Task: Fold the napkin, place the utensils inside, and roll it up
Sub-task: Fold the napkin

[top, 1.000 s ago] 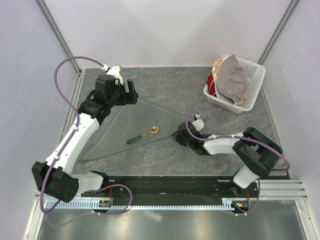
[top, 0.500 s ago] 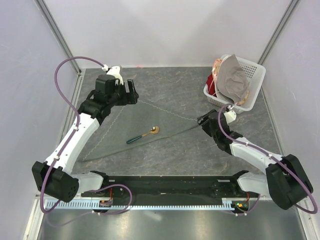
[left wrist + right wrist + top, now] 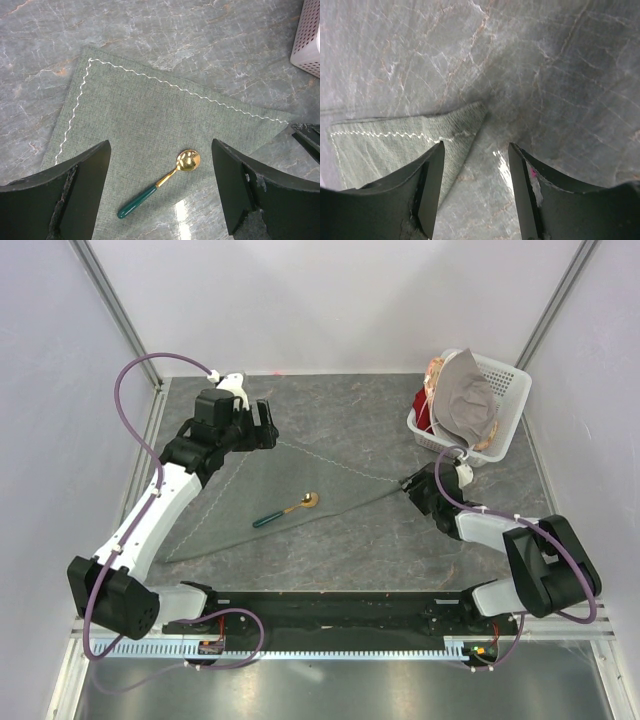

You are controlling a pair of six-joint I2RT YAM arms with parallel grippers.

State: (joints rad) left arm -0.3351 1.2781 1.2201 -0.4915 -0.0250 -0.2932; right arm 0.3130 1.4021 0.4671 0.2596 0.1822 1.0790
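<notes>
I should next lower my right gripper onto the napkin's corner nearest the basket [image 3: 471, 119], its open fingers around the corner's tip, which still lies just beyond them.
The dark grey-green napkin [image 3: 262, 490] lies flat as a triangle on the stone table, its light stitched hem [image 3: 150, 77] along the far edge. On it rests the spoon [image 3: 287, 509], gold bowl [image 3: 188, 160] to the right and teal handle to the left. My left gripper [image 3: 268, 427] hovers open over the napkin's far left corner, and the spoon [image 3: 159, 183] shows between its fingers. My right gripper [image 3: 412, 487] stands open low at the napkin's right corner [image 3: 465, 120], which lies just ahead of the left finger [image 3: 431, 175], not pinched.
A white basket [image 3: 512, 392] at the back right holds a paler grey-beige cloth [image 3: 465, 400] and red items; its corner shows in the left wrist view [image 3: 307, 40]. Walls with metal posts close in the table on the left, back and right.
My right gripper moved right along the napkin's near edge to its right corner, while the cloth stayed in place. The left arm and the spoon stayed put.
</notes>
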